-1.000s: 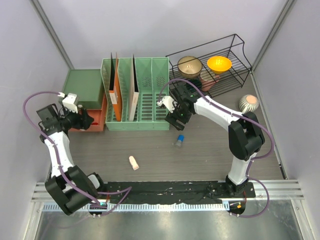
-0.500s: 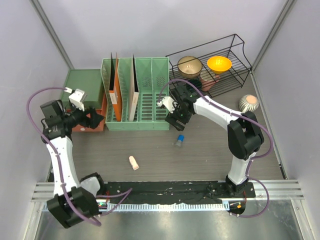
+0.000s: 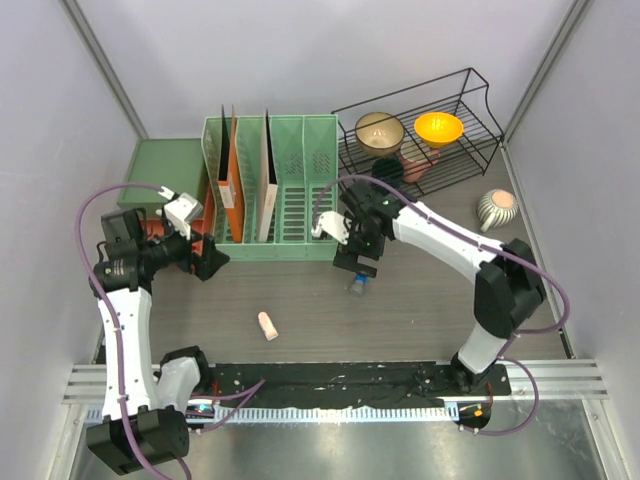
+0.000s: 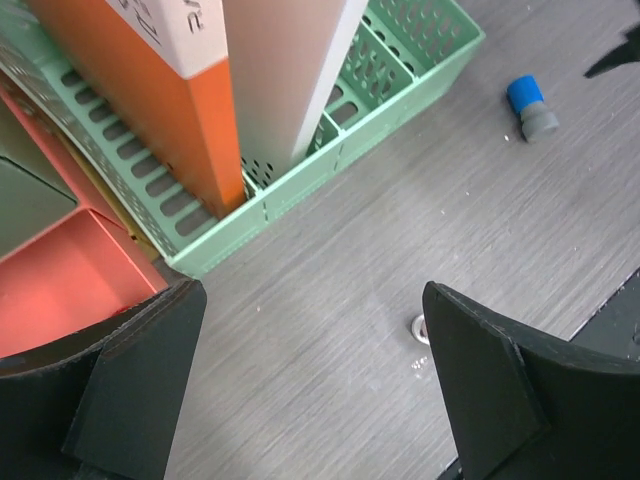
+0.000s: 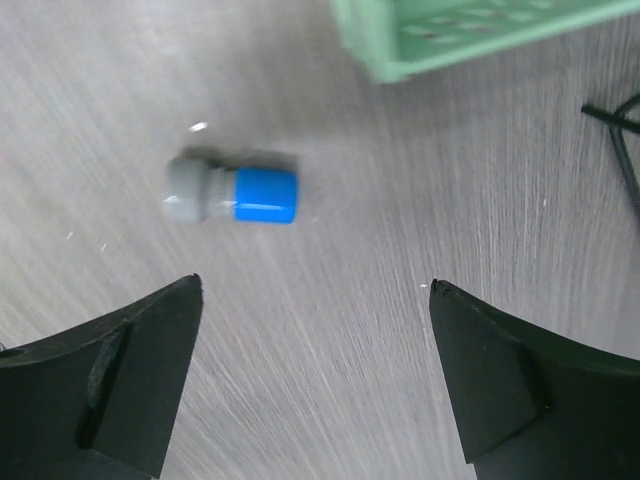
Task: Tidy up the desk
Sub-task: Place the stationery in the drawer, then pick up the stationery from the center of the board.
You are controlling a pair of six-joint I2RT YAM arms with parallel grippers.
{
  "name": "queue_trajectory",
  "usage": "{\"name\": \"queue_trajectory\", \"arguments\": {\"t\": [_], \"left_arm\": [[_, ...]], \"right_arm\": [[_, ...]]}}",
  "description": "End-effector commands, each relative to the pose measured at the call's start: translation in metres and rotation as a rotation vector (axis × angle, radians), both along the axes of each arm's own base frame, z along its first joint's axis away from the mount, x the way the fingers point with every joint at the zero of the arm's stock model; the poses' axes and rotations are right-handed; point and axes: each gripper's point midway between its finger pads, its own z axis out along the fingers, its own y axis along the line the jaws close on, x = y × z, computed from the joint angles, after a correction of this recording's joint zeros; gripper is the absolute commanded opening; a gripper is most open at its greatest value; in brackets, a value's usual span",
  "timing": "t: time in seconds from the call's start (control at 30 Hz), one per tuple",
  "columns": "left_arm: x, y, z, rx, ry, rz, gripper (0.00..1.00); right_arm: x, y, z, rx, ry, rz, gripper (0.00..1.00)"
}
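Observation:
The blue-capped piece's length runs the way the right gripper's open fingers close, so the robot should turn that gripper and lower it back over the blue-capped piece (image 3: 358,285) next.
The desk (image 3: 420,300) is a dark wood-grain tabletop. A small grey piece with a blue cap (image 3: 358,283) lies on it in front of the green file rack (image 3: 290,215); it also shows in the right wrist view (image 5: 235,193) and the left wrist view (image 4: 530,107). A small peach piece (image 3: 267,325) lies further forward. My right gripper (image 3: 357,266) is open and empty, just above and beside the blue-capped piece (image 5: 315,300). My left gripper (image 3: 212,262) is open and empty over bare desk at the rack's front left corner (image 4: 310,340).
The rack holds an orange folder (image 3: 231,185) and a white one (image 3: 266,175). A red tray (image 3: 180,240) and a green box (image 3: 165,175) are on its left. A black wire rack (image 3: 425,135) with bowls stands at the back right, with a striped round pot (image 3: 497,206) beside it.
My left gripper has swung right and forward, from over the red tray to the rack's front left corner. My right gripper has moved forward, closer to the blue-capped piece.

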Motion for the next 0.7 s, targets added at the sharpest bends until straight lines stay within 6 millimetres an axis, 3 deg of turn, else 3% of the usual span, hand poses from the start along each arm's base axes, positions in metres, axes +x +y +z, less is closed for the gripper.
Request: {"name": "queue_trajectory", "arguments": {"t": [0.0,0.2,0.33,0.67], "left_arm": [[-0.009,-0.001,0.000,0.032,0.003,-0.023,0.99],[-0.012,-0.001,-0.002,0.035,0.007,-0.025,1.00],[-0.013,-0.001,-0.003,0.044,0.007,-0.027,1.00],[-0.014,0.002,-0.014,0.071,0.013,-0.026,1.00]], "right_arm": [[-0.023,0.000,0.021,-0.030,-0.110,0.191,1.00],[-0.035,0.003,0.013,-0.036,-0.157,0.373,1.00],[-0.032,0.006,0.005,-0.049,-0.189,0.418,1.00],[-0.036,0.018,-0.032,-0.038,-0.217,0.654,1.00]]}}
